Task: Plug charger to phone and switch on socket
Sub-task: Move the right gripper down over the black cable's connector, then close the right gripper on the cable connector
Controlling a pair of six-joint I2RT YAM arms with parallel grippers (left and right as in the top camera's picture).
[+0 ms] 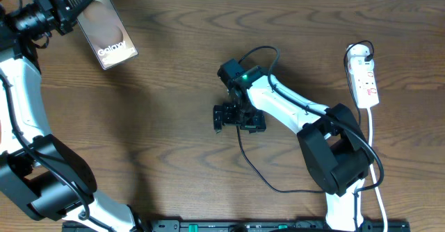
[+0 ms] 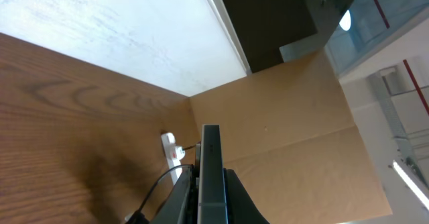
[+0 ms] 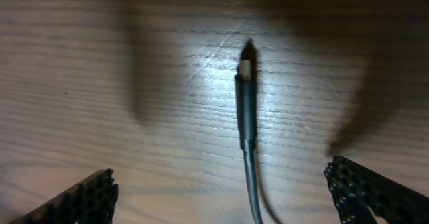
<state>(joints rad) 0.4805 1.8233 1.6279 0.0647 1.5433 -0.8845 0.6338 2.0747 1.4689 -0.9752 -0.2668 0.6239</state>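
The right gripper will next lower its spread fingers around the black body behind the metal tip (image 3: pixel 247 114) of the plug and close.
My left gripper (image 1: pixel 69 10) is shut on the phone (image 1: pixel 106 25), a pale slab with white "Galaxy" lettering, held at the table's far left corner. In the left wrist view the phone (image 2: pixel 211 170) shows edge-on between the fingers. The charger cable (image 1: pixel 252 164) is thin and black and lies on the table's middle. Its plug tip (image 3: pixel 245 83) lies flat on the wood between the spread fingers of my right gripper (image 3: pixel 228 190), which is open just above it. My right gripper shows in the overhead view (image 1: pixel 239 119). The white socket strip (image 1: pixel 364 76) lies at the far right.
The strip's thick white cord (image 1: pixel 374 162) runs down the right side toward the front edge. The strip (image 2: pixel 171 147) also shows small in the left wrist view. The right arm's base stands at the front right.
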